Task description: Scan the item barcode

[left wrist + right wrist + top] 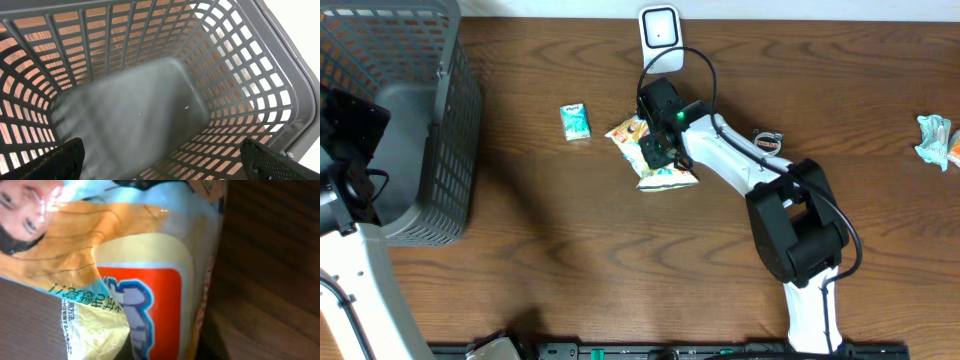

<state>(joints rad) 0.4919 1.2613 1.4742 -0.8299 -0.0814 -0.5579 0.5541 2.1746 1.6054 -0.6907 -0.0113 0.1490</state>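
Note:
My right gripper lifts outward over the scanner [660, 28] next, then across, releasing the bag by the crumpled pale packet [932, 140] right of my gripper in the overhead view.
A pack of wipes [667, 176] printed in orange, yellow and pale blue lies on the wooden table below the white scanner [660, 28]. My right gripper [658, 148] is down on the pack's upper part, shut on it. In the right wrist view the pack of wipes [140, 255] fills the frame and creases at the bottom where the jaws pinch it; the fingers themselves are hidden. No barcode shows. My left gripper [162, 162] hangs open over the grey basket [240, 75], with its dark fingers [65, 160] wide apart and nothing between them.
The grey mesh basket [455, 110] stands at the table's left end. A small teal pack [576, 122] lies left of the pack of wipes. A crumpled pale packet [933, 140] sits at the far right edge, and a small metal object [770, 141] lies beside the right arm.

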